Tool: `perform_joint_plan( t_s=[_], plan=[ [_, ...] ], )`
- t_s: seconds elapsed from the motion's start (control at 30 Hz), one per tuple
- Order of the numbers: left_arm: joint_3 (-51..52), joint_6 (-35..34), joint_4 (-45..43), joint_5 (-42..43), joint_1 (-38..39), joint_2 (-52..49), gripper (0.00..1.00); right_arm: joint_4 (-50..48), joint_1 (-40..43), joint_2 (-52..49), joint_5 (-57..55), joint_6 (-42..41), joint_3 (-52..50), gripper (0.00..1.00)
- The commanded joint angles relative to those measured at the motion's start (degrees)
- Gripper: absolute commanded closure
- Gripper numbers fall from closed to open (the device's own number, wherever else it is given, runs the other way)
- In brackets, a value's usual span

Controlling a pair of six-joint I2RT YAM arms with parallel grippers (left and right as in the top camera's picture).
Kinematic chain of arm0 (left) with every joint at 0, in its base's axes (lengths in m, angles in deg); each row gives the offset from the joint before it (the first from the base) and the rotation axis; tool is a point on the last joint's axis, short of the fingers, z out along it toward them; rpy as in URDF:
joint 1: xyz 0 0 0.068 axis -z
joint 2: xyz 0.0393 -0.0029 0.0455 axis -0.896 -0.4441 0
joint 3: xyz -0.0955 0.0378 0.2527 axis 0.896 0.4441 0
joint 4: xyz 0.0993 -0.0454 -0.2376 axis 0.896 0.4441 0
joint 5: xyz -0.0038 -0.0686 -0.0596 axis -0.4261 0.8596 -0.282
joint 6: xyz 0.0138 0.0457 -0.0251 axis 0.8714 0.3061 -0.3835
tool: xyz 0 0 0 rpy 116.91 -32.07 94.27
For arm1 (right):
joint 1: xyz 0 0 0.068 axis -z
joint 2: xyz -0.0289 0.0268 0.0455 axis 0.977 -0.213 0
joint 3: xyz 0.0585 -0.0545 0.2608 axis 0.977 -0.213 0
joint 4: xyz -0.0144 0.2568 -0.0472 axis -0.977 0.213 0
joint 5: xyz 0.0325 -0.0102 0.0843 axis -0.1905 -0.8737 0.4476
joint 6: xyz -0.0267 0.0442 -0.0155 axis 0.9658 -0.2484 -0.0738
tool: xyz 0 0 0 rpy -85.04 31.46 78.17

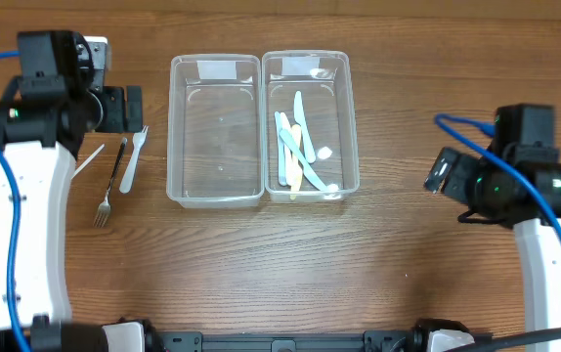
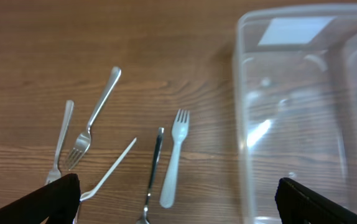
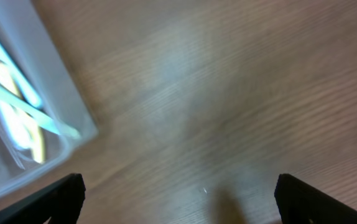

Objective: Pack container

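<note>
This fork lies nearest the empty container, so my open left gripper comes down toward the table around the white plastic fork's neck [image 1: 138, 144] [image 2: 177, 142] next and closes on it.
Two clear plastic containers stand side by side. The left container [image 1: 174, 127] is empty; it also shows in the left wrist view [image 2: 303, 25]. The right container [image 1: 351, 127] holds several pastel plastic utensils [image 1: 295, 147]. Left of them, on the table, lie a white plastic fork [image 1: 131, 161] [image 2: 173, 158], a dark-handled metal fork [image 1: 111, 184] [image 2: 154, 168], a thin white plastic piece [image 2: 111, 167] and two metal forks [image 2: 95, 118] [image 2: 61, 140]. My left gripper [image 1: 127, 108] [image 2: 177, 206] is open and empty above them. My right gripper [image 1: 437, 174] [image 3: 178, 194] is open and empty over bare table, right of the right container [image 3: 17, 130].
The wooden table [image 1: 290, 264] extends in front of the containers. My left arm hides part of the utensil group in the overhead view. The right wrist view is blurred.
</note>
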Motion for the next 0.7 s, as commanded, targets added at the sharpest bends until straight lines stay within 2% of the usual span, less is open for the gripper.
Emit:
perform_joint_plan(
  t_s=[0.0, 0.17, 0.47, 0.67],
  plan=[
    [-2.7, 8.5, -2.4, 5.2, -2.9, -5.7, 0.0, -3.2, 0.0, 1.2, 1.3, 0.7, -5.7, 0.0],
    [-2.7, 13.1, -4.8, 5.2, -2.8, -13.7, 0.0, -4.6, 0.0, 1.2, 1.3, 0.7, -6.4, 0.0],
    [-2.7, 10.1, -5.9, 5.2, -1.7, -28.9, 0.01, -4.7, 0.0, 1.2, 1.3, 0.9, -6.4, 0.0],
    [-2.7, 8.1, -8.1, 4.3, -0.2, -34.8, 0.0, -4.6, 0.0, 1.2, 1.3, 0.9, -6.4, 0.0]
  ],
)
